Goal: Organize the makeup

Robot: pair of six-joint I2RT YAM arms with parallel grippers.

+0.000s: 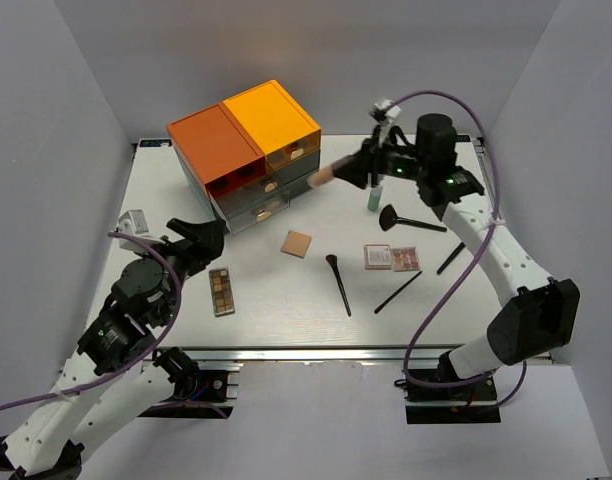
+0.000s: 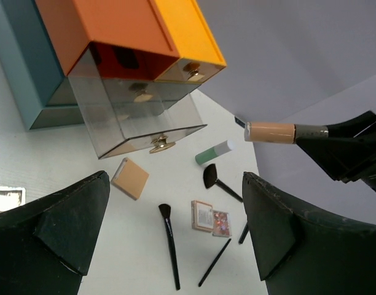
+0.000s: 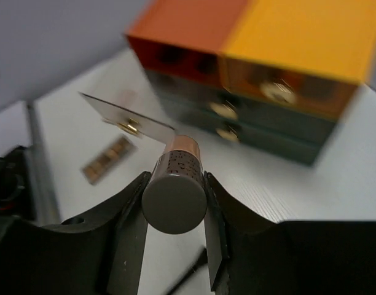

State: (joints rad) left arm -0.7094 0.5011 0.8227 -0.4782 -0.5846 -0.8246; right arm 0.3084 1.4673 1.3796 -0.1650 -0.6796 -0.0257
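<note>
I will next swing the beige bottle in my right gripper to the left in the top view, over the clear drawer (image 1: 254, 206) (image 3: 137, 106) of the red upper compartment, which is open.
My right gripper (image 1: 354, 170) is shut on a beige bottle (image 1: 331, 172) with a grey cap, held level in the air and pointing at the drawer box (image 1: 244, 150); the grey cap end (image 3: 174, 195) sits between the fingers. My left gripper (image 1: 201, 240) is open and empty above the table's left side. On the table lie a brown palette (image 1: 221, 291), a tan compact (image 1: 297, 244), a pink palette (image 1: 391, 258), a green-white bottle (image 1: 373, 196) and several black brushes (image 1: 338, 284). The bottle also shows in the left wrist view (image 2: 271, 132).
The drawer box has a red top and an orange top, and the clear drawer of the red upper compartment is pulled open toward the table's middle. A small white-grey item (image 1: 134, 221) lies at the far left. White walls enclose the table on three sides.
</note>
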